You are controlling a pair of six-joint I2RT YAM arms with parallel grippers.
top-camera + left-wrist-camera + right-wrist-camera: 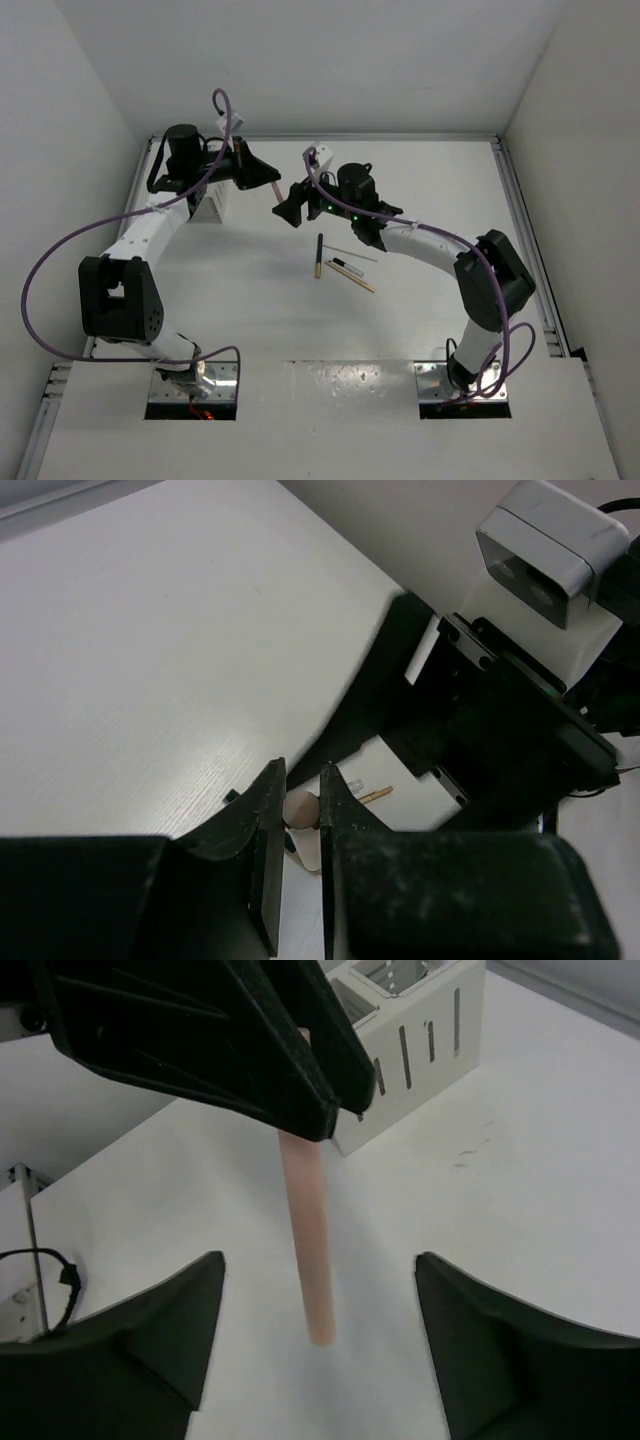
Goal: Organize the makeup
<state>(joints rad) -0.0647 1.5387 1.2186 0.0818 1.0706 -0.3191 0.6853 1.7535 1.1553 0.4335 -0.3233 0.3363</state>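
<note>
My left gripper will swing to the left in the top view, tip downward over the rack's far section and let go of the stick, because that section is open.
My left gripper (262, 172) is shut on a pink makeup stick (274, 188), held in the air, slanting down toward the right arm. In the left wrist view the stick's round end (300, 808) sits clamped between the fingers. My right gripper (290, 205) is open and faces it. In the right wrist view the pink stick (310, 1250) hangs between my wide-open right fingertips, untouched. On the table lie a black stick with a gold tip (319, 256), a thin grey stick (352, 253), a black-and-white stick (348, 266) and a tan stick (350, 277).
A white slotted rack (210, 205) stands at the back left below the left arm; it also shows in the right wrist view (410, 1050). Metal rails run along the table's back and right edges (525, 230). Purple cables loop around both arms.
</note>
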